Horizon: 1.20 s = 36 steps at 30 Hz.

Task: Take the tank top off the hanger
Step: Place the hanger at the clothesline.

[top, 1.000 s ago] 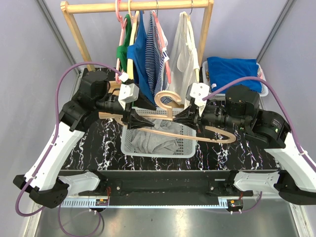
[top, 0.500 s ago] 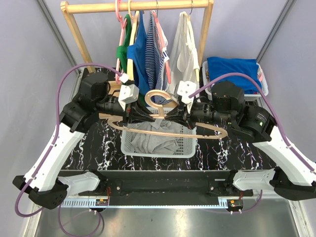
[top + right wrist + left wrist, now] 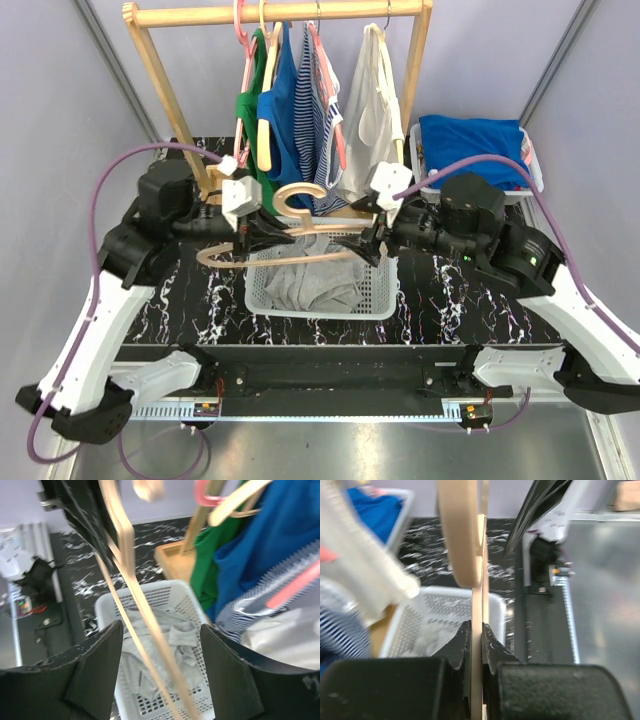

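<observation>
I need to swing my left gripper outward and to the left in the top view next, hook the hanger on the rack's empty bar end [image 3: 180,17] and release it.
A bare wooden hanger [image 3: 300,260] hangs in the air over the white basket [image 3: 320,311], its hook toward the clothes rack. My left gripper [image 3: 262,235] is shut on it; in the left wrist view the jaws pinch the thin wooden bar [image 3: 477,605]. To the right of the hanger's middle, my right gripper [image 3: 372,248] stands open. The right wrist view shows the hanger's bars [image 3: 127,555] passing between its spread fingers [image 3: 97,670] without touching them. The grey tank top [image 3: 305,288] lies crumpled in the basket [image 3: 150,592], also in the right wrist view [image 3: 182,640].
A wooden rack [image 3: 165,80] at the back holds green, blue, striped and white garments [image 3: 370,110] on hangers, close behind both grippers. A bin with blue cloth [image 3: 470,140] stands at the back right. The marbled black tabletop [image 3: 450,300] surrounds the basket.
The left gripper has shut on the hanger, and the right gripper has let go and opened. The hanger has shifted left and back toward the rack with the left arm.
</observation>
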### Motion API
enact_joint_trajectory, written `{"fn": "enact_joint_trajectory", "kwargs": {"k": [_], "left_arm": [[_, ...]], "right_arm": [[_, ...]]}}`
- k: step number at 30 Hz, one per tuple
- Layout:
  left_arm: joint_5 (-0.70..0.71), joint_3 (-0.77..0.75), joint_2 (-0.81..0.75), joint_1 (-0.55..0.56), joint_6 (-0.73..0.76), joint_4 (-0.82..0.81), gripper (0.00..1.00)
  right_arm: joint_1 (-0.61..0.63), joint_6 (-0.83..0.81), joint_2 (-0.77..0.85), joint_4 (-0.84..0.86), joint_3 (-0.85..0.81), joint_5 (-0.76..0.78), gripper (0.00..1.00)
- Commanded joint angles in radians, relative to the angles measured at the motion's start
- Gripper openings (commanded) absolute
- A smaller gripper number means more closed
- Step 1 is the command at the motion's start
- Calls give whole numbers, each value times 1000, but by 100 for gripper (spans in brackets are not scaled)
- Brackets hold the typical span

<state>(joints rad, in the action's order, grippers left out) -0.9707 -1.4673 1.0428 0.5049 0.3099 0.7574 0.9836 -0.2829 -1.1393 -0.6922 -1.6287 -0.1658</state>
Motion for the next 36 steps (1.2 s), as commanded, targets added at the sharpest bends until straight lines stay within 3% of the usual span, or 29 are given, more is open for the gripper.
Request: {"fn": "enact_joint_trajectory", "kwargs": {"k": [1, 5, 9, 16, 22, 25, 31, 36], "left_arm": [[121, -68, -102, -72, 93, 91, 0], [249, -88, -223, -75, 172, 177, 0], [449, -119, -328, -75, 132, 218, 0], [882, -123, -451, -118, 35, 88, 0], [1105, -100, -483, -117, 46, -53, 0], [1180, -82, -483, -115, 44, -107, 0], [1193, -25, -400, -79, -2, -116, 0], [1124, -27, -228, -104, -69, -63, 0]], "right_arm": [[-3, 8, 122, 152, 44, 160, 73], [-3, -12, 173, 192, 66, 250, 76], [-3, -19, 177, 203, 56, 290, 76], [-3, -21, 158, 215, 59, 302, 75], [-3, -3, 167, 201, 53, 296, 74], [-3, 11, 179, 198, 66, 293, 74], [-3, 30, 200, 192, 69, 293, 73], [-3, 28, 233, 180, 61, 304, 72]]}}
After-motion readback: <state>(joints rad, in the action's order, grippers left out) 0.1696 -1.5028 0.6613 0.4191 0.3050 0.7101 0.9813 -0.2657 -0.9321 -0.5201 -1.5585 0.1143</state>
